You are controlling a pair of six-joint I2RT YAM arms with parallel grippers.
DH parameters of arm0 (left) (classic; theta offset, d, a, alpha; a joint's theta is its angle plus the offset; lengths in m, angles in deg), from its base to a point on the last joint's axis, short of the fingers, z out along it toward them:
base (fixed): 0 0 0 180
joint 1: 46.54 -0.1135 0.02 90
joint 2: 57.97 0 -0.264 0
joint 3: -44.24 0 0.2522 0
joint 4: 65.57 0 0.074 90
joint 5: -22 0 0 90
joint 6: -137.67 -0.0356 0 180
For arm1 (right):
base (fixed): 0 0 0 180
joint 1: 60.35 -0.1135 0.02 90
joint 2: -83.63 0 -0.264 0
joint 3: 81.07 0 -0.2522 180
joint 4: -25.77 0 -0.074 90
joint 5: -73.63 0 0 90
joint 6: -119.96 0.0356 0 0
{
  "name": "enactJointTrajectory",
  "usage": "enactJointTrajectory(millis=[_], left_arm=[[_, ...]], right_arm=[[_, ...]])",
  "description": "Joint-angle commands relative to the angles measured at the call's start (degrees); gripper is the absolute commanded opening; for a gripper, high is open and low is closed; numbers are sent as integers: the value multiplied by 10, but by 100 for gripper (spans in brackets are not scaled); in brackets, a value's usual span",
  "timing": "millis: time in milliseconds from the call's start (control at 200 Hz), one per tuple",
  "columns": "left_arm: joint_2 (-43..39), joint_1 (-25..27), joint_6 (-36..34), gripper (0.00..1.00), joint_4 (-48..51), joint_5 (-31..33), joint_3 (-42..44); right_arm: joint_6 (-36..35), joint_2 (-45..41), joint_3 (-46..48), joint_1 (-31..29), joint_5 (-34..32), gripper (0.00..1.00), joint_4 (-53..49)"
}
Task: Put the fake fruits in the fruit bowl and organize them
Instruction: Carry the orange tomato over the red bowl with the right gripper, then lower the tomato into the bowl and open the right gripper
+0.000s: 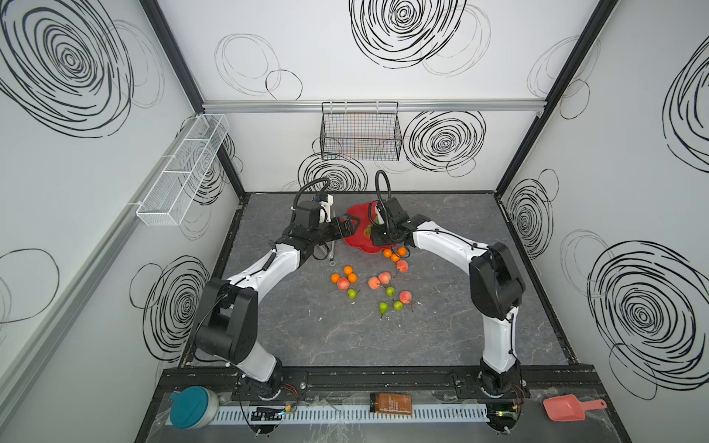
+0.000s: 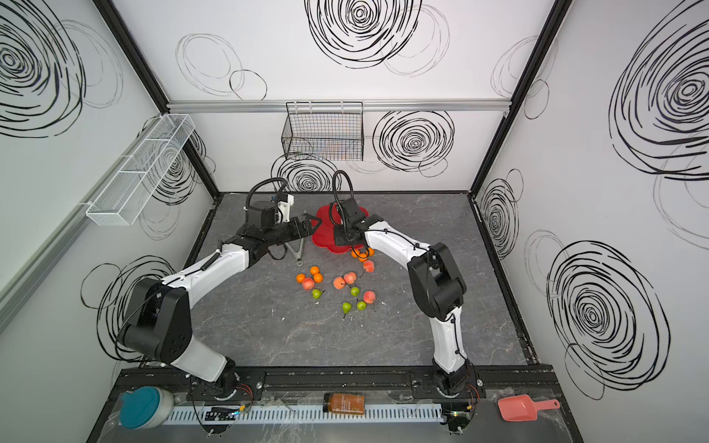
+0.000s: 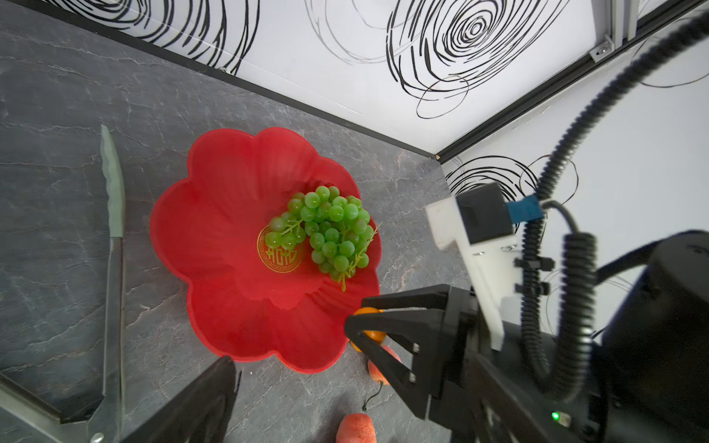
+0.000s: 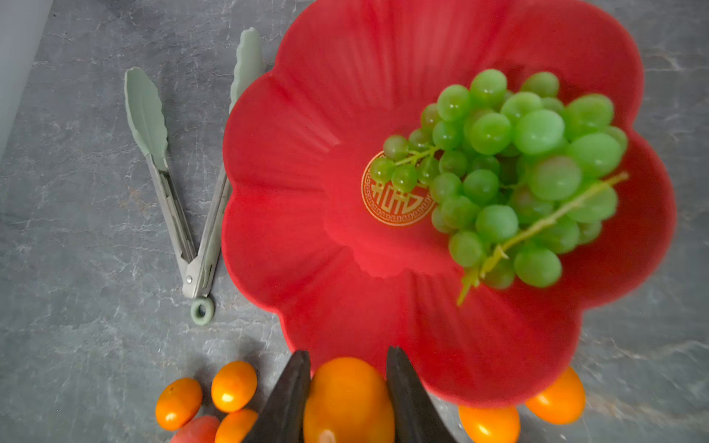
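Observation:
My right gripper lowers toward the tongs next and frees the tangerine clear of the grapes, since bare bowl bottom by the emblem lies below it that way.
The red fruit bowl stands at the back middle of the table and holds a bunch of green grapes. My right gripper is shut on an orange tangerine above the bowl's near rim. My left gripper hovers open and empty at the bowl's left edge. Loose tangerines, peaches and green pears lie on the table in front of the bowl. More tangerines sit against its near rim.
Green-tipped metal tongs lie open just left of the bowl. A black wire basket hangs on the back wall, a white mesh basket on the left wall. A pink scoop, amber jar and teal-lidded tub sit on the front ledge.

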Motion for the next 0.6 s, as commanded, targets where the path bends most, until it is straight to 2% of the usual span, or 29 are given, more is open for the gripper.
enactJointTrajectory(millis=[0, 255, 590], left_arm=[[16, -13, 20, 96, -32, -17, 4], [25, -43, 50, 96, -51, -37, 14], [42, -43, 64, 96, -53, -64, 7]], right_arm=[[0, 42, -45, -3, -15, 22, -39], [8, 132, -133, -3, -6, 22, -64], [3, 176, -175, -3, -13, 27, -85]])
